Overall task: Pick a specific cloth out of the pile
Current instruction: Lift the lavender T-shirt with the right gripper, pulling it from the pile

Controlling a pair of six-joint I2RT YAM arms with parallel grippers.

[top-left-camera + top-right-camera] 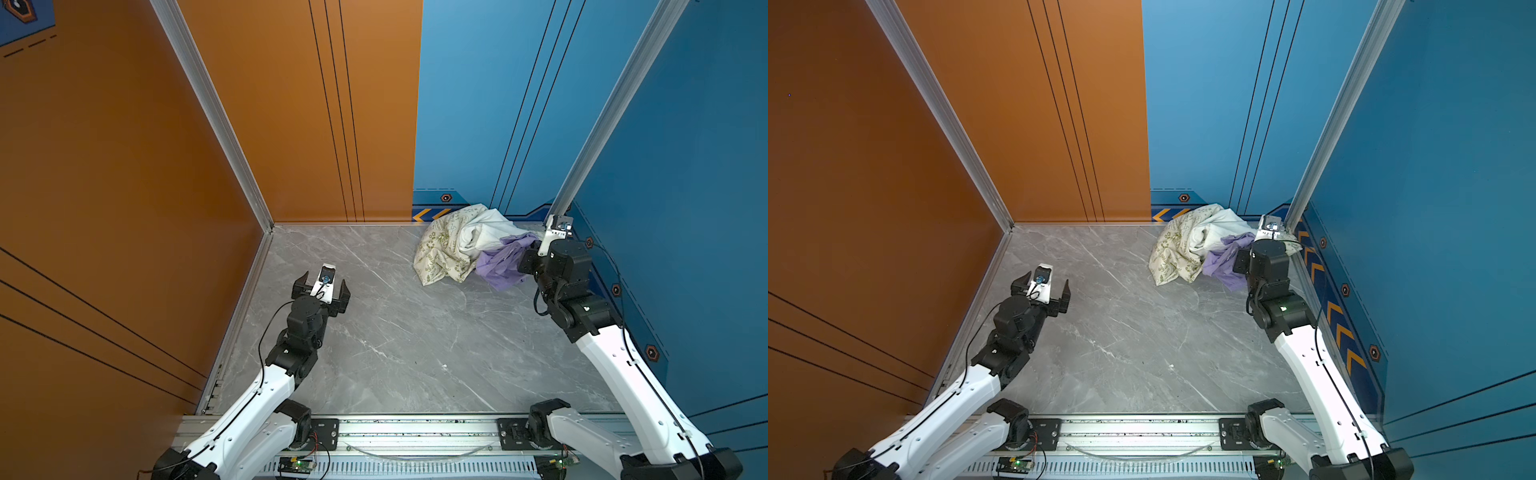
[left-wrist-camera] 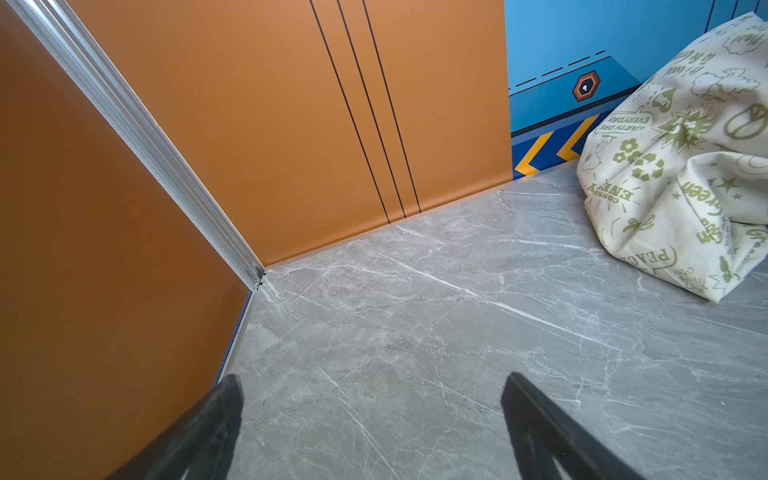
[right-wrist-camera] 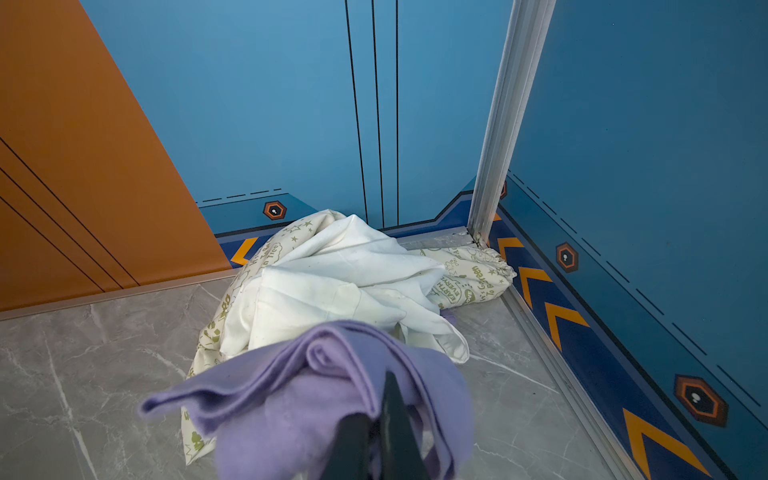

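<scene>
The robot's right gripper needs to lift the fold it holds next, carry it across toward the left gripper, lower it and release it, because bare marble beside the pile is clear there.
The lavender cloth [image 1: 505, 259] [image 1: 1225, 264] lies bunched at the near right edge of the pile, in the far right corner. My right gripper [image 1: 524, 259] [image 1: 1239, 259] is shut on a fold of the cloth [image 3: 291, 395], which drapes over both black fingers [image 3: 390, 399]. The pile behind it holds a cream cloth with green print [image 1: 440, 253] [image 2: 673, 166] and a plain white cloth [image 1: 486, 232] [image 3: 332, 282]. My left gripper [image 1: 325, 280] [image 1: 1047, 281] [image 2: 372, 380] hovers open and empty over the left side of the table, far from the pile.
The grey marble tabletop [image 1: 415, 332] is boxed in by orange walls [image 1: 124, 166] at left and back and blue walls [image 1: 685, 166] at back and right. An aluminium post [image 3: 498, 145] stands in the corner by the pile. The arms' base rail [image 1: 415, 432] runs along the front.
</scene>
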